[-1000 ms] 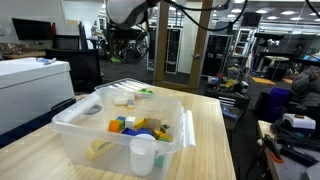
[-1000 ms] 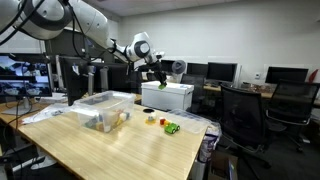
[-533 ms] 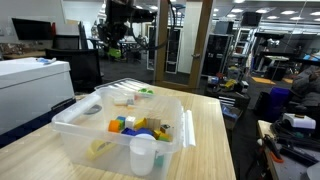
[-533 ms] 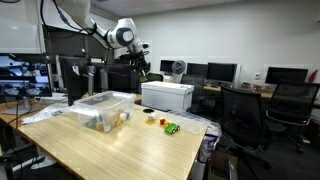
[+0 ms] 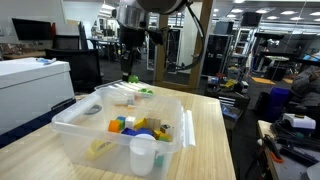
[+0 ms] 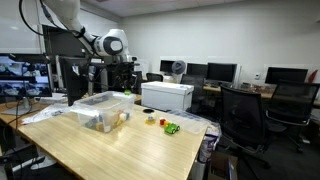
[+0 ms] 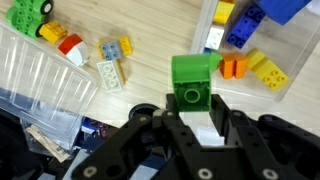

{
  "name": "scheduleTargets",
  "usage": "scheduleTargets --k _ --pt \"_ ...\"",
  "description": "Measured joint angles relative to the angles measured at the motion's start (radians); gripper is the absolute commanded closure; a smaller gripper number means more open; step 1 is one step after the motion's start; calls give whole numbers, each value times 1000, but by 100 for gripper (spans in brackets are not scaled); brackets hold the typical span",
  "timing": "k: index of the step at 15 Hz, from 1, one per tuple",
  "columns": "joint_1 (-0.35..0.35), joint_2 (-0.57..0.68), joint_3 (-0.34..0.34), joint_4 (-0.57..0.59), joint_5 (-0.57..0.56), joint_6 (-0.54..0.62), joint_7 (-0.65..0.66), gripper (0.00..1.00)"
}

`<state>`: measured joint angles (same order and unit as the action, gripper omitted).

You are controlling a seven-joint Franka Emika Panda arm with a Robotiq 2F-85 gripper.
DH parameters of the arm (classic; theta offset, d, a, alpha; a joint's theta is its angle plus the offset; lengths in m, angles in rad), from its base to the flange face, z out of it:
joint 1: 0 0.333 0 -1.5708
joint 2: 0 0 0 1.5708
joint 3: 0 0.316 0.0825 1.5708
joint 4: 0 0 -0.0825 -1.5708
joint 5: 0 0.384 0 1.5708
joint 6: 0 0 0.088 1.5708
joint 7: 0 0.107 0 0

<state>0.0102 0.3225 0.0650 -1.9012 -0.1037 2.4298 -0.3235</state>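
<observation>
The gripper moves down and toward the right in the wrist view next, over the orange blocks, to release the green block (image 7: 193,78), since the bin holds such blocks.
In the wrist view my gripper (image 7: 194,98) is shut on a green toy block (image 7: 193,78) with a round stud, held by its lower end between the two black fingers (image 7: 168,112). It hangs above the wooden table, beside the clear plastic bin (image 7: 207,22) that holds blue, yellow and orange blocks (image 7: 245,45). In both exterior views the gripper (image 5: 130,72) (image 6: 127,78) hangs just beyond the far end of the bin (image 5: 70,128) (image 6: 88,100).
Loose blocks (image 7: 112,60) lie on the table below me, with a clear lid (image 7: 40,85) at the left. A plastic cup (image 5: 143,155) stands inside the bin. More loose blocks (image 6: 168,126) and a white box (image 6: 167,95) sit further along the table.
The arm has swung across from near the white box toward the bin and come lower, with the green block still in its grip.
</observation>
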Motion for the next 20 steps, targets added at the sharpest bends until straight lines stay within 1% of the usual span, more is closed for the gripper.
scheduleTargets --k 4,8,11,15,16,20 --pt "6 0 7 -1 0 2 -6 88" --pt "8 0 39 -2 0 4 -7 88" --pt "9 11 46 -1 -3 -3 -19 88" --pt "18 78 47 27 -29 -85 -53 88" --pt "20 94 47 36 -33 -89 -68 63" --pt "21 102 47 41 -33 -88 -68 63"
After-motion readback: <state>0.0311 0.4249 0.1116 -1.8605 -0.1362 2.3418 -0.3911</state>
